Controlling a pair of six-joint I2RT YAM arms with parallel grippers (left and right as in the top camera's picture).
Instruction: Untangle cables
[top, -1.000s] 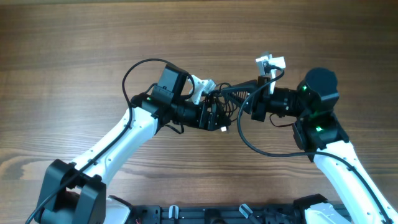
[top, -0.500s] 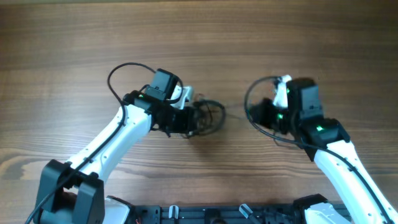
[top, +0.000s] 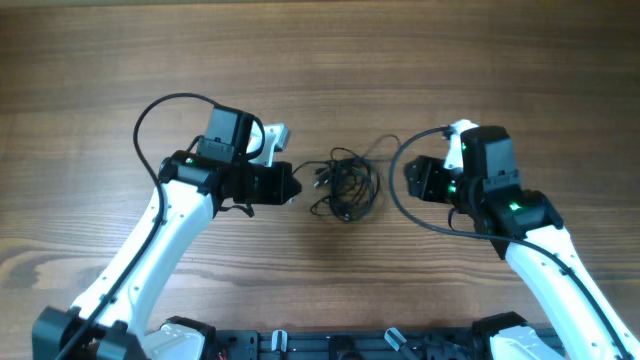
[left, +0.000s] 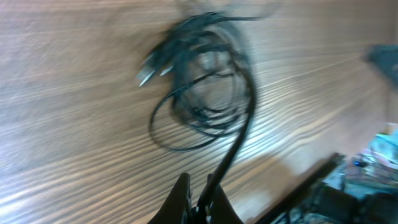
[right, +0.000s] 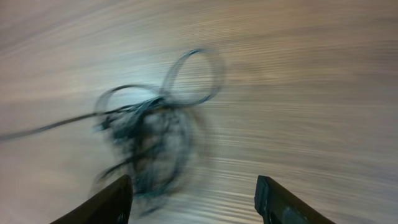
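Observation:
I need to move my right gripper to the left in the overhead view next and lower it onto the tangle's nearest side, since several cable pieces run close together there.
The cables (top: 347, 187) lie as a tangle of thin black loops on the wooden table (top: 320, 60), between my two arms. In the left wrist view the tangle (left: 205, 93) is blurred, with small plug ends (left: 149, 67) at its upper left. One strand runs down from it into my left gripper (left: 200, 204), which is shut on it. Overhead, my left gripper (top: 294, 187) is just left of the tangle. My right gripper (top: 413, 178) is to the right of it, apart from it. In the right wrist view my right gripper (right: 196, 202) stands open and empty, the tangle (right: 152, 140) ahead on the left.
Thick black arm cables loop above the left arm (top: 165, 110) and beside the right wrist (top: 398, 190). The dark robot base rail (top: 330, 345) runs along the near edge.
The arms have pulled apart. My left arm moved left with a strand in its shut jaws. My right gripper opened and let go, and the tangle now lies on the table between them.

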